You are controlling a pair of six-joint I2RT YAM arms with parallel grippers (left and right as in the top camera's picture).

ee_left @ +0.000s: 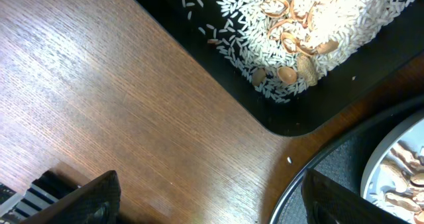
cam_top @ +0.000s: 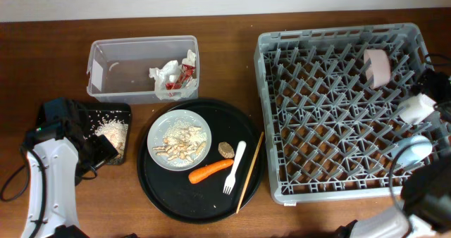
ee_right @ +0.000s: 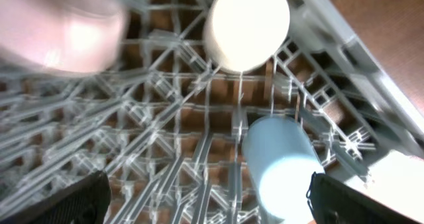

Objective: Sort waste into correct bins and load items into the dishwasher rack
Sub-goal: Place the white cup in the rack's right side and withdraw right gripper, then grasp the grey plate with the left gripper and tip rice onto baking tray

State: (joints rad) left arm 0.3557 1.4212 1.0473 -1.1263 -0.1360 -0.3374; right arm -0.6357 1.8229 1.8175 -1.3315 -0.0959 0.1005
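The plate's rim [cam_top: 208, 146] beside the brown nut-like piece is clear of shells. My left gripper should next cross over the plate of peanut shells and go down there.
A grey dishwasher rack [cam_top: 331, 118] holds a pink cup [cam_top: 377, 67], a white cup [cam_top: 417, 108] and a light blue cup [cam_top: 412, 150]. On a round black tray [cam_top: 169, 189] sit a plate [cam_top: 201, 129] of peanut shells, a carrot [cam_top: 210, 170], a white fork [cam_top: 235, 167] and a chopstick [cam_top: 250, 171]. My left gripper [ee_left: 212, 204] is open and empty over bare wood, between a black rice tray [ee_left: 371, 58] and the round tray [ee_left: 331, 164]. My right gripper [ee_right: 212, 204] is open and empty above the rack [ee_right: 165, 138], next to the blue cup [ee_right: 281, 168].
A clear plastic bin [cam_top: 113, 65] with crumpled wrappers [cam_top: 175, 76] stands at the back left. The small black tray [cam_top: 120, 111] holds rice and shells. A brown nut-like piece [cam_top: 225, 149] lies on the round tray. My left arm [cam_top: 53, 167] is at the front left.
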